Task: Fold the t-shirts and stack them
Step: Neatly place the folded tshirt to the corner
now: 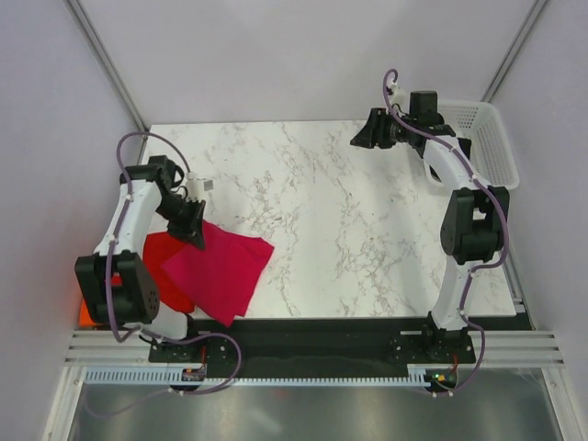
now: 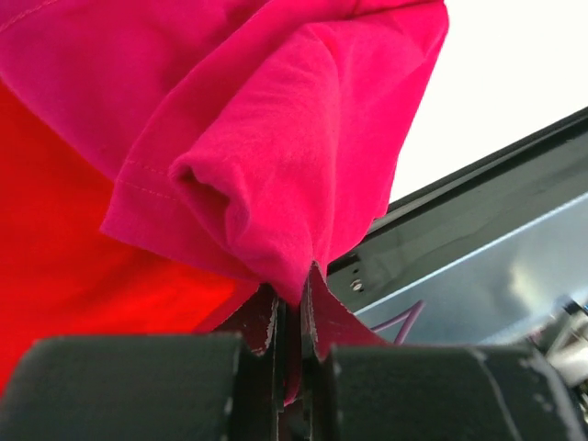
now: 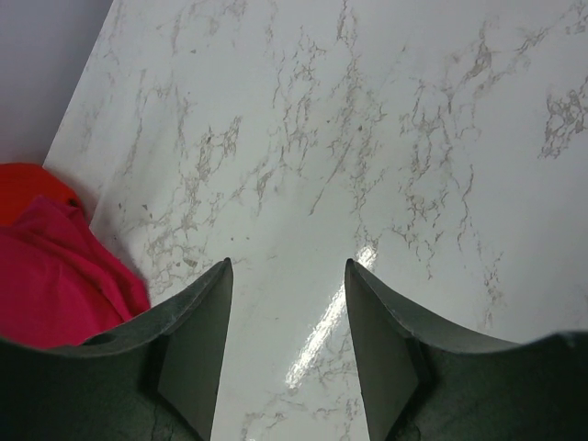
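The crimson t-shirt's corner goes left in the top view next, drawn and then released by my left gripper, as the red t-shirt [image 1: 163,260] [image 2: 78,266] lies on that side.
A raspberry-crimson t-shirt [image 1: 225,269] lies folded at the near left of the marble table [image 1: 367,220], partly over a brighter red t-shirt [image 1: 163,260]. My left gripper [image 1: 193,223] is shut on a pinch of the crimson cloth [image 2: 276,165] at the shirt's far left corner; in the left wrist view the cloth runs down between the jaws, with red cloth [image 2: 64,276] behind it. My right gripper [image 1: 366,136] hovers open and empty over the far right of the table. The right wrist view shows bare marble between its fingertips [image 3: 289,266], with the crimson shirt [image 3: 55,285] at lower left.
A white lattice basket [image 1: 491,138] stands at the far right edge, behind the right arm. An orange patch [image 1: 84,312] shows at the left edge beside the left arm's base. A black rail runs along the table's near edge [image 1: 322,326].
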You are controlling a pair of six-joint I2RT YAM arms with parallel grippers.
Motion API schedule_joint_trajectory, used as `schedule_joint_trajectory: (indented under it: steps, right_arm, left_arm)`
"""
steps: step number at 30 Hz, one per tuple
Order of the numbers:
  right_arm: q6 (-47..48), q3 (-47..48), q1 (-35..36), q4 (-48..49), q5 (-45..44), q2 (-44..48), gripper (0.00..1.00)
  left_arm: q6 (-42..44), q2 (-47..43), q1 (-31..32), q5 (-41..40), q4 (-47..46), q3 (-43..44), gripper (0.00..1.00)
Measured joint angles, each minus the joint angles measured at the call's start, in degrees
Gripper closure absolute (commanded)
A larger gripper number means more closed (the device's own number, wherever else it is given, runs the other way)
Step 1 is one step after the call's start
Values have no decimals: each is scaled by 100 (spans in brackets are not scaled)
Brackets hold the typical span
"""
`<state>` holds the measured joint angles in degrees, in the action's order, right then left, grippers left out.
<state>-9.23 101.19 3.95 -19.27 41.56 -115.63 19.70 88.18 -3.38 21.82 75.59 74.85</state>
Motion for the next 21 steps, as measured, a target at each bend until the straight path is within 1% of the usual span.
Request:
schedule_joint_trajectory:
  steps: [5,11,17,21]
  right_arm:
    - [-7,-144,2,-7,90,31,40]
    - [-52,-153,2,-7,234,31,41]
    - [-146,-153,2,-4,393,31,41]
    - [-208,-153,2,-4,496,31,42]
  left_arm:
    - [114,-1023,-332,-415,74,-520,98]
    - [127,-1961,-404,-881,96,-1008,98]
    - [118,-2494,-490,-1272,114,-1113,98]
    - [127,-2708,-704,-1547,116,-1113,98]
